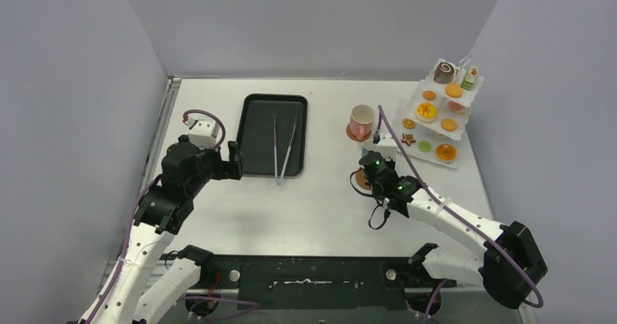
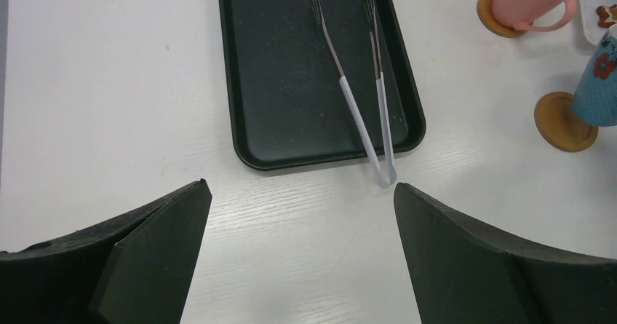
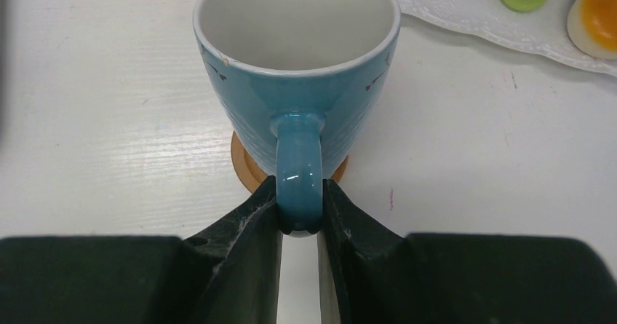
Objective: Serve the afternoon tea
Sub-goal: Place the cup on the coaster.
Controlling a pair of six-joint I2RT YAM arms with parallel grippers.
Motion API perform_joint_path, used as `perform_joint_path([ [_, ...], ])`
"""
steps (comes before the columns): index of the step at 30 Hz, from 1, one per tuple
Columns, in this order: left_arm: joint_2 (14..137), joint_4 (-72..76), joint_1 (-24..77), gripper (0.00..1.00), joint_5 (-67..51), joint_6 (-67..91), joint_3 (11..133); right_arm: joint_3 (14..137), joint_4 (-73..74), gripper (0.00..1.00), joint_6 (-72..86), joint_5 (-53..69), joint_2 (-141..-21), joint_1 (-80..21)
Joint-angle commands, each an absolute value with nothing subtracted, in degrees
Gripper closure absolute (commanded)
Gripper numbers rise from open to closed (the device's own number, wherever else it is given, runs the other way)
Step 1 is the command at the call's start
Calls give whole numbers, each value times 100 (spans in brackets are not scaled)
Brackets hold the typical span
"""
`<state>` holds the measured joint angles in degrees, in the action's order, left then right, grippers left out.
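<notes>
I should move my right gripper down and back next. Then I should put the bottom of the blue cup on the round wooden coaster and let go of the cup.
My right gripper is shut on the handle of the blue cup, an empty mug held upright over a round wooden coaster. Whether the cup touches the coaster I cannot tell. From above, that gripper hides most of the cup. The pink cup stands on its own coaster just behind. Toy pastries fill a white tiered stand: chocolate swirl roll, cake slice, orange tarts, green disc. My left gripper hangs open and empty over bare table.
A black tray at the middle left holds long metal tongs, whose bend overhangs the tray's near edge. Grey walls close in the table on three sides. The tiered stand sits near the right edge.
</notes>
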<state>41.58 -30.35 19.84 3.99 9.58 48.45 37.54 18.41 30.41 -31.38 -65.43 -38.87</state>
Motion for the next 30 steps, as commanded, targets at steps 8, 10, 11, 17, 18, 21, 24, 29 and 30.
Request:
perform_joint_path([
  [8,4153,-2745,2056,3,439,800,4886,3413,528,100,3053,-3232,-6654,-3841],
  [10,4157,-2743,2057,3,448,798,4886,3346,466,100,3078,-3198,-6724,-3841],
  [11,4157,-2742,2064,3,456,800,4883,3314,446,100,3103,-3173,-6750,-3841],
  [17,4157,-2757,2082,3,490,774,4893,3164,633,96,3320,-2962,-6691,-3853],
  [18,4151,-2759,2087,3,500,769,4893,3141,720,92,3370,-2936,-6644,-3862],
  [21,4150,-2761,2092,3,510,765,4895,3110,991,85,3488,-2881,-6490,-3892],
  [24,4144,-2760,2096,3,509,765,4890,3156,1290,80,3535,-2775,-6439,-3918],
  [29,4133,-2760,2101,3,505,764,4896,3290,1805,72,3649,-2717,-6495,-3937],
  [30,4131,-2760,2101,3,503,765,4896,3302,1873,71,3661,-2701,-6499,-3937],
])
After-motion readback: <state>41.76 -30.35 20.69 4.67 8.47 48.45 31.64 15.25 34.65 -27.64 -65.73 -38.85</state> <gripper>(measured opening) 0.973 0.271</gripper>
